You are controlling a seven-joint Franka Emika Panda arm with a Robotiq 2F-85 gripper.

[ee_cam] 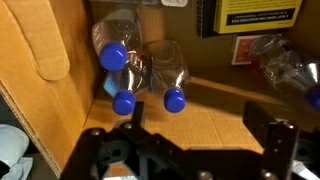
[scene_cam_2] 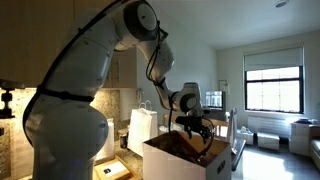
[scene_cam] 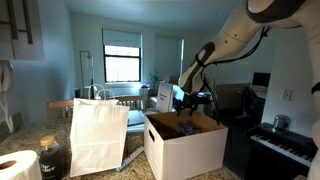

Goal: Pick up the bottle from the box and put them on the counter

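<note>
My gripper comes down into the box next, onto the grouped bottles' blue cap nearest the bare cardboard, because that side of the cap leaves open room for a finger.
Three clear bottles with blue caps lie together in the box's left corner in the wrist view, caps toward me: one on top, two below it. A further clear bottle lies at the right. My gripper hangs open over the bare brown cardboard floor, a short way from the caps, with nothing between its fingers. In both exterior views the gripper hovers in the open top of the white box. The box stands on the counter.
A white paper bag with handles stands beside the box. A dark lidded jar and a paper roll sit near the counter's front corner. A piano keyboard is beyond the box.
</note>
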